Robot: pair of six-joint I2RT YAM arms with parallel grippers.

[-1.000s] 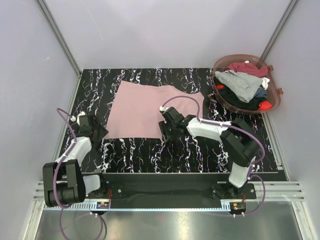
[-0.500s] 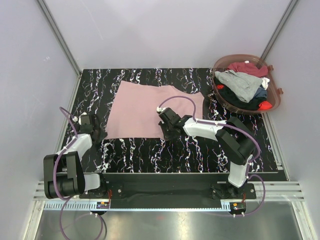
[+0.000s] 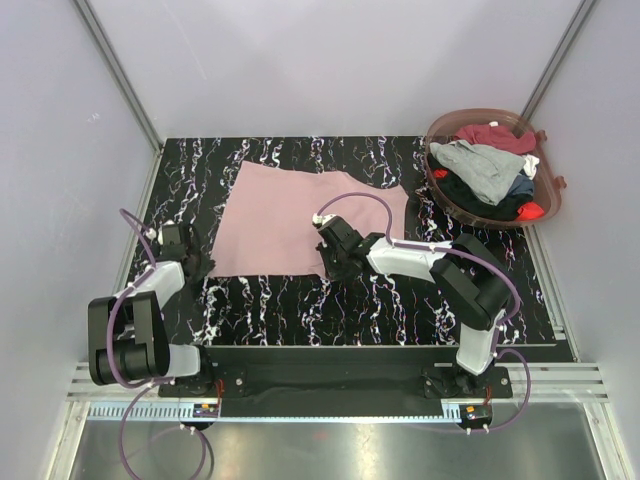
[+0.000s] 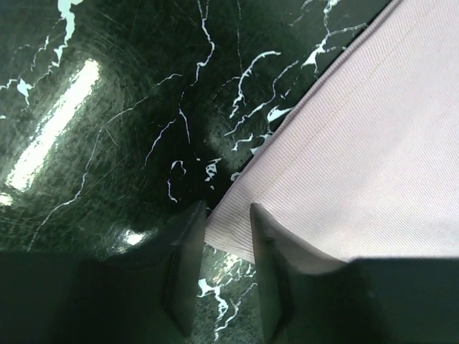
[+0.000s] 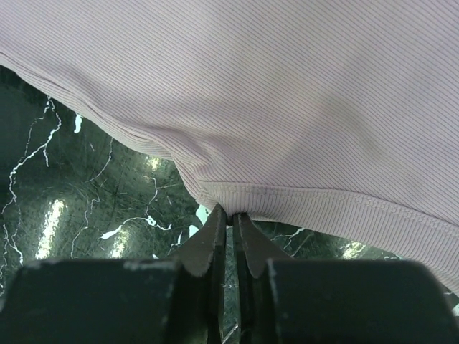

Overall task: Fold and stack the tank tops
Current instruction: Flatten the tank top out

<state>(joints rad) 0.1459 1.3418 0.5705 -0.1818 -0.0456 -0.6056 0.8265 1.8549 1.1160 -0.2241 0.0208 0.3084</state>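
The pink top lies spread flat, so the robot's right gripper will lift its pinched edge, carry it outward onto the cloth's middle (image 3: 311, 213) and let it go.
The dusty pink tank top (image 3: 300, 215) lies spread flat on the black marbled table (image 3: 380, 300). My left gripper (image 3: 203, 265) is open at its near left corner; in the left wrist view (image 4: 228, 211) the corner of the pink cloth (image 4: 358, 165) sits between the two fingers. My right gripper (image 3: 329, 262) is shut on the pink top's near right hem, pinching the ribbed edge (image 5: 315, 201) at the fingertips (image 5: 233, 215). Grey (image 3: 483, 165), maroon (image 3: 492, 134), black and red tops lie heaped in the basket.
The round brownish plastic basket (image 3: 552, 190) stands at the far right corner of the table. Metal frame posts rise at both back corners. The table's near edge runs along the arm bases.
My left gripper has come down a little at the pink top's near left corner. My right gripper has stayed at the near right hem.
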